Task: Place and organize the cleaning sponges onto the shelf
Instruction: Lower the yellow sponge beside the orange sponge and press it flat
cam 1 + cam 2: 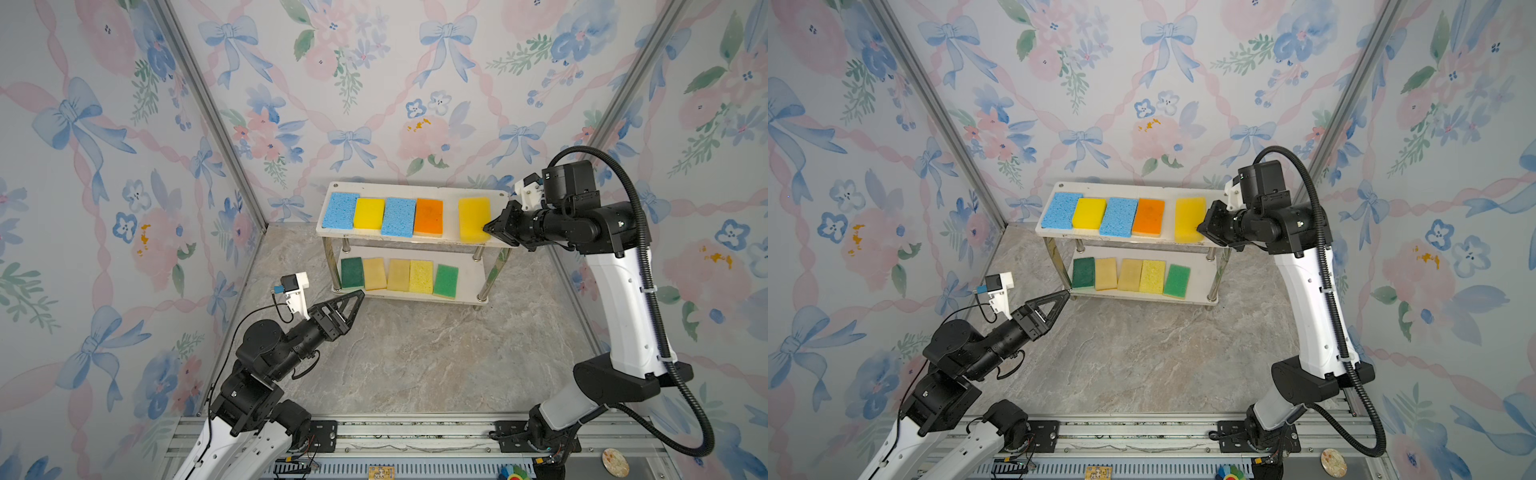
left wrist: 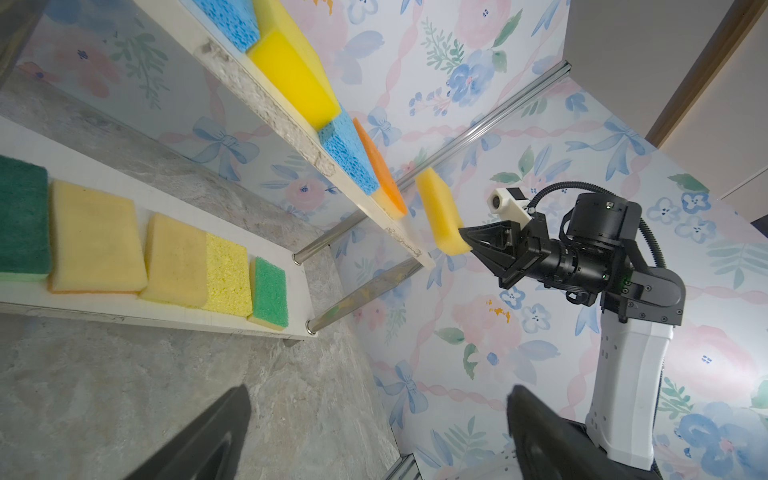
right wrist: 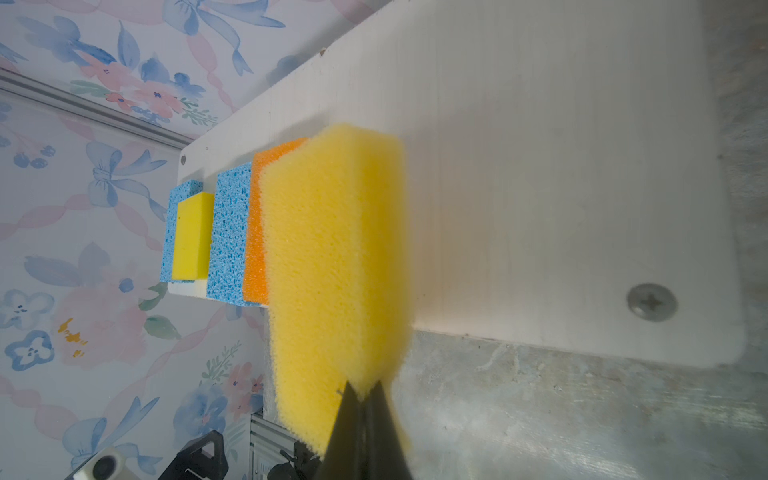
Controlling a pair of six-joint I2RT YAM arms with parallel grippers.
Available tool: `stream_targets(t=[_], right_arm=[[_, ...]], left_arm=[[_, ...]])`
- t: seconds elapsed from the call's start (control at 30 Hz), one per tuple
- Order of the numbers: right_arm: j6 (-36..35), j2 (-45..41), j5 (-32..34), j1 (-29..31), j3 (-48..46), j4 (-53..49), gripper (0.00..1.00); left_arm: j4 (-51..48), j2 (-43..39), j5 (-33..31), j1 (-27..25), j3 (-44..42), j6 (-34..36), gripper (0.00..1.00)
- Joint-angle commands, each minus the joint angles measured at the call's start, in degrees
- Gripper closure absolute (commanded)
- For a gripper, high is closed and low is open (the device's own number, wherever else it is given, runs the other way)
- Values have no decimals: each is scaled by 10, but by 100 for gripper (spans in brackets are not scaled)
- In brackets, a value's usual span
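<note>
The yellow sponge hangs above the top board, so my right gripper will lower toward the bare part of the top board beside the orange sponge (image 1: 451,217) and release the yellow sponge's edge.
The shelf (image 1: 453,195) stands at the back of the marble floor. Its top board carries a blue sponge (image 1: 340,210), a yellow one (image 1: 368,213), a second blue one (image 1: 399,217) and an orange one (image 1: 429,216). Several sponges lie in a row on the lower board, from dark green (image 1: 352,272) to light green (image 1: 446,281). My right gripper (image 1: 488,227) is shut on the edge of a yellow sponge (image 1: 473,218), held tilted over the board's right part (image 3: 332,249). My left gripper (image 1: 359,296) hovers open and empty by the shelf's lower left corner (image 2: 379,388).
Floral walls with aluminium corner posts (image 1: 208,108) close in the back and both sides. A metal rail (image 1: 415,432) carrying both arm bases runs along the front edge. Bare marble floor (image 1: 436,357) lies in front of the shelf.
</note>
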Motion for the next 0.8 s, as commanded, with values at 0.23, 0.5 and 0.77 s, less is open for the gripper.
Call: stream_targets(t=[0.23,0.5,0.77], right_arm=[[42,44,-39,-7,-2,42,99],[48,53,-40,-6,-16,58,99],[52,52,-41,-6,-30,71,99]], left_arm=[[-2,-11,21,9,-12,2,2],[-13,-9,26,14,-12,9,2],[-13,-2,28,19,-14,10,2]])
